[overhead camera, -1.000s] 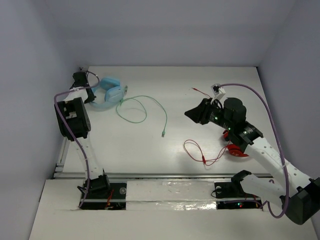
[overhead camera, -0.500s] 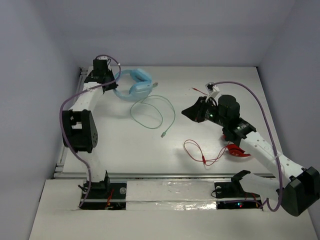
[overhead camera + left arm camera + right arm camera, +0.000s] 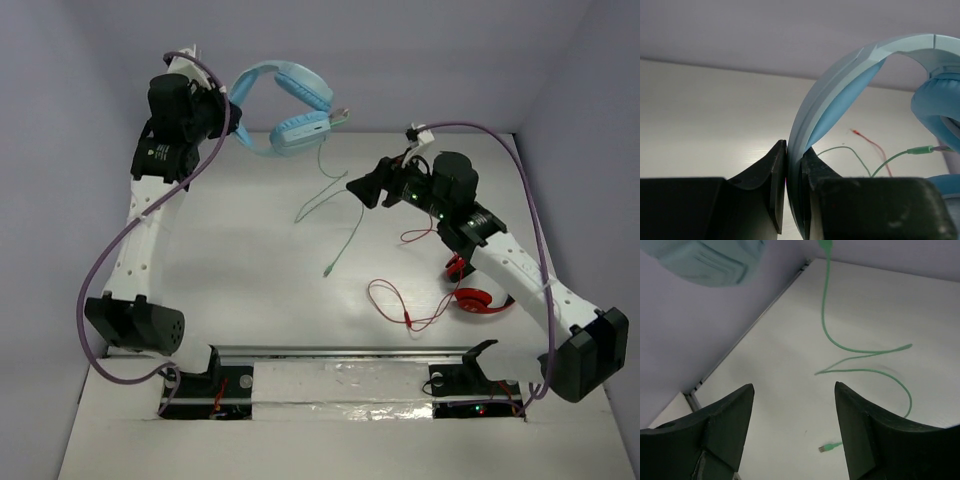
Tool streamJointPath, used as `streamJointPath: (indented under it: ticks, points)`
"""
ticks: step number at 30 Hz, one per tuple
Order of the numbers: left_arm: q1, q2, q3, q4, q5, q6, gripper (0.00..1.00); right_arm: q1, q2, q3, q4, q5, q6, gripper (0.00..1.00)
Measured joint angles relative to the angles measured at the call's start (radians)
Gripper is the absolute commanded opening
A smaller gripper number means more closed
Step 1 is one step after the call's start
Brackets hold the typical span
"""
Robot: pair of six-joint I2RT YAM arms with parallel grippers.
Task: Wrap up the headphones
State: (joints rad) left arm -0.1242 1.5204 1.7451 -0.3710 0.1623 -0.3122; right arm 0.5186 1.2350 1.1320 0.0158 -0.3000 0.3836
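The right gripper moves down and back next, onto the part of the thin pale green cable in front of the plug.
The light blue headphones [image 3: 292, 100] hang in the air above the table's far left. My left gripper [image 3: 232, 118] is shut on their headband [image 3: 840, 95], which is pinched between the black fingers [image 3: 776, 170]. One padded ear cup [image 3: 937, 107] shows at the right of the left wrist view. The thin pale green cable [image 3: 335, 205] drops from the lower ear cup to the table, and its plug [image 3: 327, 270] lies flat there. My right gripper [image 3: 352, 187] is open just right of the hanging cable, holding nothing. In the right wrist view the cable [image 3: 840, 347] and plug [image 3: 827, 447] lie beyond its fingers.
The smaller red headphones [image 3: 478, 298] lie at the right under my right arm. Their red cable [image 3: 400, 300] loops over the table's near middle. The back wall stands close behind the raised headphones. A metal rail [image 3: 340, 352] runs along the near edge.
My left arm has lifted the headphones off the table, up and to the right, pulling the cable's loop straighter. My right gripper has opened and moved left toward the cable.
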Motion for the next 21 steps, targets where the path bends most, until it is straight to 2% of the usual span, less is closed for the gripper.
streamJointPath:
  ticks: [6, 12, 18, 21]
  points:
    - [-0.058, -0.076, 0.072, -0.003, 0.092, -0.038, 0.00, 0.000, 0.093, 0.020, 0.004, -0.077, -0.102, 0.72]
    - [-0.063, -0.124, 0.115, -0.007, 0.165, -0.058, 0.00, 0.000, 0.117, 0.025, 0.002, -0.127, -0.138, 0.70]
    - [-0.063, -0.116, 0.228, -0.054, 0.181, -0.064, 0.00, 0.000, 0.115, 0.024, -0.002, -0.163, -0.194, 0.60]
    - [-0.063, -0.115, 0.268, -0.050, 0.193, -0.077, 0.00, 0.000, 0.114, 0.000, 0.023, -0.219, -0.197, 0.46]
